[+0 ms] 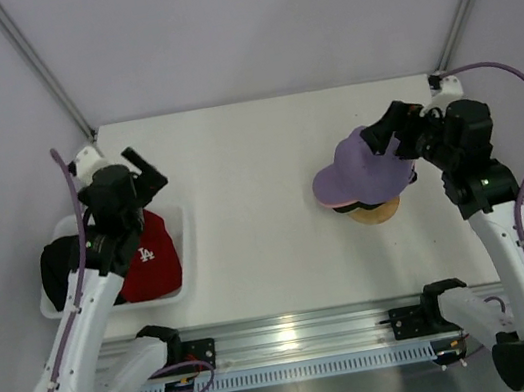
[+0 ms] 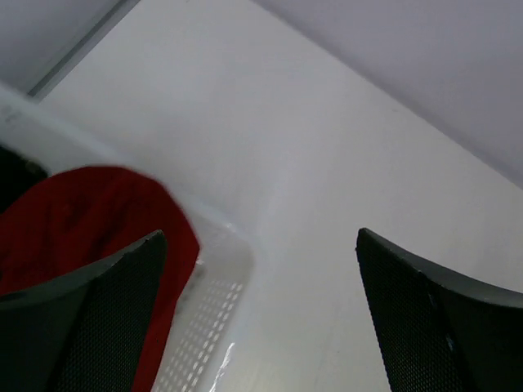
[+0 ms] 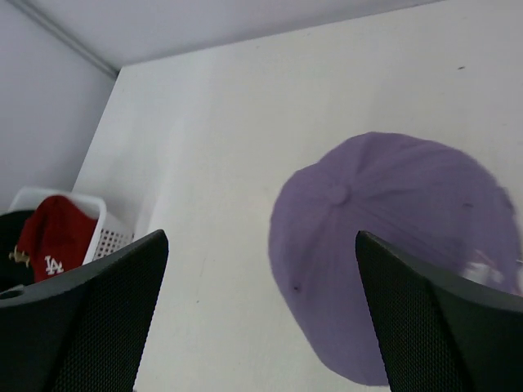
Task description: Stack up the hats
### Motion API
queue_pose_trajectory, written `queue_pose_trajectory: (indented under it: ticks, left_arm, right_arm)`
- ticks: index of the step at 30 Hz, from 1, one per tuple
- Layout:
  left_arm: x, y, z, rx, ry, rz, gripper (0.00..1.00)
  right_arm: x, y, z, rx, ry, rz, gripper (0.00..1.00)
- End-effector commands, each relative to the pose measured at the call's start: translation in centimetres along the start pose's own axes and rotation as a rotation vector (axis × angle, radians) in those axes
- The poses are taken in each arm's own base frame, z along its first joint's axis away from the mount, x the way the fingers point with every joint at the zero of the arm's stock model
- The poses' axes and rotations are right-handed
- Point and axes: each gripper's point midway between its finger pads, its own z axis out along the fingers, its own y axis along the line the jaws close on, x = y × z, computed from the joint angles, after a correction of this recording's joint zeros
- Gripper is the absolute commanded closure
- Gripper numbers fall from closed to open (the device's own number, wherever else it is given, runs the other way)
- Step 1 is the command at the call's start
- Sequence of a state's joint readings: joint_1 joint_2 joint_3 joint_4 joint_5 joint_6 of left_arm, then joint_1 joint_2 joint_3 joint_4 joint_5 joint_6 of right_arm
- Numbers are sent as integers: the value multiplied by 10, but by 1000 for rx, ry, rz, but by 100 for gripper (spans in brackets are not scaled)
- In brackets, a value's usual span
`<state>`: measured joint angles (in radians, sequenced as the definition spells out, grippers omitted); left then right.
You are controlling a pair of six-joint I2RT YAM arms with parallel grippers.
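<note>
My left gripper is open and will next move down and back toward my base, onto the top of the red hat (image 1: 149,262) by the white logo.
A lavender hat (image 1: 364,170) tops a stack of hats on the round wooden stand (image 1: 379,213), with a pink brim edge (image 1: 335,204) showing under it. My right gripper (image 1: 382,129) hovers open just behind and above the stack, holding nothing. In the right wrist view the lavender hat (image 3: 384,245) lies below the open right gripper (image 3: 261,310). A red hat (image 1: 149,262) and a black hat (image 1: 56,268) lie in the white basket (image 1: 187,255) at left. My left gripper (image 1: 148,170) stands open and empty above the basket's far end. The left wrist view shows the red hat (image 2: 73,212) beneath the left gripper (image 2: 261,310).
The white mesh basket (image 2: 221,278) sits at the table's left edge. The right wrist view also catches the basket (image 3: 106,233) and the red hat (image 3: 57,237) far off. Bare white tabletop (image 1: 250,188) lies between basket and stand. Grey walls enclose the table.
</note>
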<state>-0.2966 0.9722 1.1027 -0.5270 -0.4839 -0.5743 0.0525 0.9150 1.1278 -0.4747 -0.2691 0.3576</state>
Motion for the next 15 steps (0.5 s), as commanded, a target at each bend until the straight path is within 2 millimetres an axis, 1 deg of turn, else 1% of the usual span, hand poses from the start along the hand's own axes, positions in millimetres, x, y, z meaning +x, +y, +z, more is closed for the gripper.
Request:
queue_pose_trajectory:
  ticks: [1,2,3,4,5,6,8,9,13,14,15]
  left_arm:
    - [44,87,-15,-316,71,-39,0]
    - [56,107,-18,-383,65,-57,1]
    - [62,122,-22,-443,73,-86,0]
    - [65,129,-22,-474,59,-138,0]
    - [81,140,-20,-504,90,-130,1]
    - [81,144,-13,-511,87,-148,0]
    - [94,148,-7,-528,136,-144,1]
    - [106,151,-1,-546,178,-124,0]
    - [130,159,13,-604,249,-77,0]
    - [129,157,19,-596,241,-78,1]
    - [134,156,22,-590,258,-69,2]
  right_arm:
    - [0,25,22,-75,-29,-51,0]
    - [7,29,31,-91,-4,-53,0]
    - [11,29,36,-96,8,-48,1]
    - [14,31,40,-110,25,-41,1]
    - [18,31,47,-114,39,-35,0]
    - [20,32,50,-123,45,-30,0]
    - [22,33,54,-136,54,-31,0]
    - [24,33,56,-137,59,-31,1]
    - [21,29,57,-119,44,-43,0]
    - [21,29,56,-116,39,-43,1]
    - [21,28,57,-113,38,-45,1]
